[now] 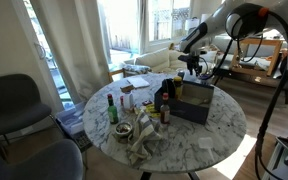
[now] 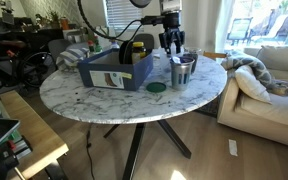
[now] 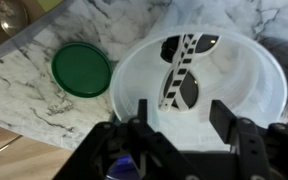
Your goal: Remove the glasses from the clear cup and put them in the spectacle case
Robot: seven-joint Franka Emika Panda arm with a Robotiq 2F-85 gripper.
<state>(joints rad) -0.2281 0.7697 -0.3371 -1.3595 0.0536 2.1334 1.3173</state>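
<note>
The gripper moves down to the glasses' arm in the clear cup next, since the glasses' striped arm [image 3: 177, 75] points toward the gap between my fingers.
A clear plastic cup [image 3: 199, 85] stands on the marble table, seen from above in the wrist view. Inside it are glasses [image 3: 181, 65] with dark lenses and a black-and-white striped arm. My gripper [image 3: 184, 120] is open and empty, directly above the cup, with its fingers over the near rim. In an exterior view the gripper [image 2: 171, 42] hangs just above the cup [image 2: 182, 71]. A dark grey object [image 3: 286, 58] at the cup's right may be the spectacle case; I cannot tell. In an exterior view the gripper [image 1: 191, 66] is behind a blue bin and the cup is hidden.
A green lid [image 3: 81, 70] lies flat on the table next to the cup, also in an exterior view [image 2: 156, 87]. A blue bin [image 2: 114, 68] with bottles stands beside them. Bottles and clutter [image 1: 134, 115] cover the far half of the round table [image 2: 94, 100]. A sofa [image 2: 269, 80] stands nearby.
</note>
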